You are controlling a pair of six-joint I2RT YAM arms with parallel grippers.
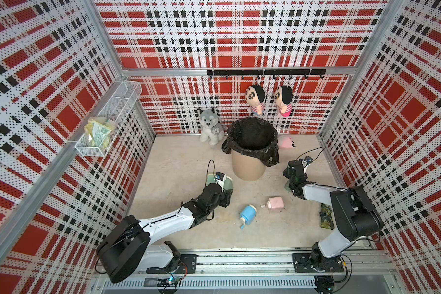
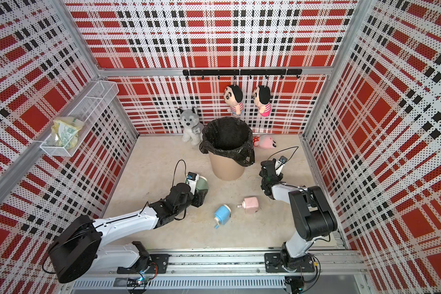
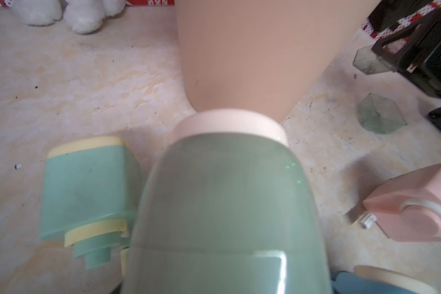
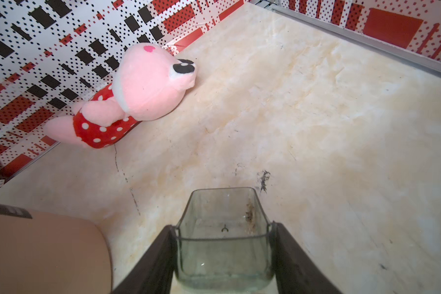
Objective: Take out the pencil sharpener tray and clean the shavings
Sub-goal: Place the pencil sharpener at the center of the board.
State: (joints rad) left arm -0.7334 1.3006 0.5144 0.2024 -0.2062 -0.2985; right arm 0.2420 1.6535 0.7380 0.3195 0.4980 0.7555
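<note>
The spot on the bare floor beside the bin is empty. My right gripper should next go down and outward toward the pink plush and let go of the clear tray there.
My left gripper (image 1: pixel 224 196) is shut on a grey-green pencil sharpener (image 3: pixel 227 198) with a cream top, low over the floor in front of the bin (image 1: pixel 247 168). The sharpener fills the left wrist view and hides the fingers. My right gripper (image 4: pixel 224 226) is shut on the sharpener's clear tray (image 4: pixel 223 236), its open side toward the camera. Dark shavings (image 4: pixel 250 216) cling to one inner wall. That gripper (image 1: pixel 292 175) hangs to the right of the bin, below its rim. A second clear tray (image 3: pixel 381 114) lies on the floor beneath it.
A teal sharpener with yellow trim (image 3: pixel 87 188) lies beside the held one. Blue (image 1: pixel 247 213) and pink (image 1: pixel 275 205) sharpeners lie on the floor between the arms. A husky plush (image 1: pixel 210 126) and a pink plush (image 4: pixel 143 89) sit by the back wall. A patterned cloth (image 1: pixel 326 216) lies at the right.
</note>
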